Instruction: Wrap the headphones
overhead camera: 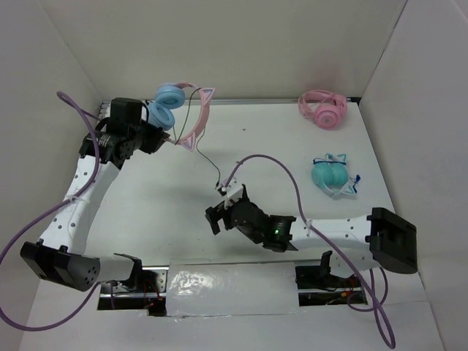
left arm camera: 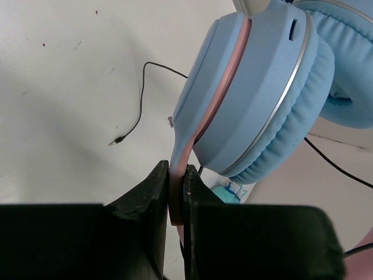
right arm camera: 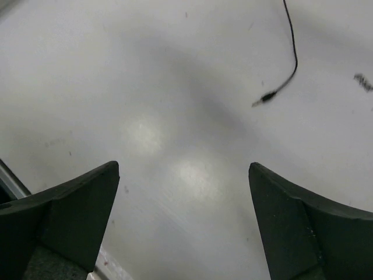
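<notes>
My right gripper first goes outward past the cable's plug next, then tilts upward, to get its open fingers around the hanging part of the thin black cable (overhead camera: 208,162).
The headphones (overhead camera: 170,101) are held up at the back left, with light blue ear cups (left arm camera: 262,87) and a pink headband with cat ears (overhead camera: 201,117). My left gripper (overhead camera: 162,139) is shut on the pink headband (left arm camera: 176,175), which is pinched between its two fingers just below one cup. The thin black cable (overhead camera: 208,162) hangs down to the table, and its plug (left arm camera: 116,140) lies loose there. My right gripper (overhead camera: 219,206) hovers open near the table's middle. Nothing is between its fingers (right arm camera: 81,204), and the plug (right arm camera: 265,98) lies a little beyond them.
All-pink headphones (overhead camera: 322,108) lie at the back right and teal headphones (overhead camera: 333,175) at the right. White walls close in the table on the left, back and right. A foil-covered strip (overhead camera: 227,281) runs along the near edge between the arm bases.
</notes>
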Robot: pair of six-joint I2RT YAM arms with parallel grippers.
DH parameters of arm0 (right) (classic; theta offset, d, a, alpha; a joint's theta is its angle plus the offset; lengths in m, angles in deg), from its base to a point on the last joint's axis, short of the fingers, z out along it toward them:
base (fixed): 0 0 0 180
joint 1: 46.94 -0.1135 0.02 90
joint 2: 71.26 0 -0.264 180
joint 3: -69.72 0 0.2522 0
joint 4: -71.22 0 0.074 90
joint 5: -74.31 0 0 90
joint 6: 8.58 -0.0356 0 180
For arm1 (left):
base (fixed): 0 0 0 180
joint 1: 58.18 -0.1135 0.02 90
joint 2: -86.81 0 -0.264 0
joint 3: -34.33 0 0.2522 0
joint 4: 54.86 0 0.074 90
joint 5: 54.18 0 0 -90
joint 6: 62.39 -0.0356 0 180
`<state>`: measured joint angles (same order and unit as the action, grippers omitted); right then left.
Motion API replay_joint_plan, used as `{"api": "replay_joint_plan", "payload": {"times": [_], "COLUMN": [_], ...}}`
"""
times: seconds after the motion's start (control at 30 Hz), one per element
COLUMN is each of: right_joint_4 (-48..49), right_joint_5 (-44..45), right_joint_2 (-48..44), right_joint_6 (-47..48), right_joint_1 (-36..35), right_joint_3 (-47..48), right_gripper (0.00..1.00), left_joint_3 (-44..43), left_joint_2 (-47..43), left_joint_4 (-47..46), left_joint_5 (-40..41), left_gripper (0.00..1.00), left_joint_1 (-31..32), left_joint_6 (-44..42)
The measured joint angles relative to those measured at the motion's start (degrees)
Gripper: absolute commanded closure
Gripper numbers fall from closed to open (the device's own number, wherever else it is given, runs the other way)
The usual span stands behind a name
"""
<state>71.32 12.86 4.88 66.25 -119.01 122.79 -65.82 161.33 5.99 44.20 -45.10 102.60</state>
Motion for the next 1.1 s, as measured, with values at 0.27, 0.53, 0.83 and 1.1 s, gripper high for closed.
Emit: {"api": "replay_joint_plan", "payload": {"times": [0.27, 0.53, 0.83, 1.1], "right_joint_4": [20.61, 33.40, 38.51, 39.06], "right_joint_5": [-10.78, -20.72, -21.75, -26.21], "right_joint_2": [-4.02, 7.06, 11.43, 11.78], "right_joint_6": [4.52, 11.80, 14.71, 14.86], "right_joint_1": [19.85, 25.29, 27.47, 30.08], "right_joint_3": [-4.20, -1.07, 5.33, 5.97], "right_gripper": [0.00, 0.00, 0.04, 0.49], "left_joint_3": [2.14, 2.73, 2.71, 0.31], "left_joint_2": [-4.96, -10.27, -12.22, -13.20], "left_joint_4": [-1.31, -2.23, -0.52, 3.85], "left_joint_5": [0.15, -0.22, -1.68, -3.26], "left_gripper": [1.00, 1.00, 1.00, 1.00], "left_joint_1": [2.54, 4.26, 5.03, 5.07], "left_joint_6": [-1.46, -2.89, -4.74, -4.72]}}
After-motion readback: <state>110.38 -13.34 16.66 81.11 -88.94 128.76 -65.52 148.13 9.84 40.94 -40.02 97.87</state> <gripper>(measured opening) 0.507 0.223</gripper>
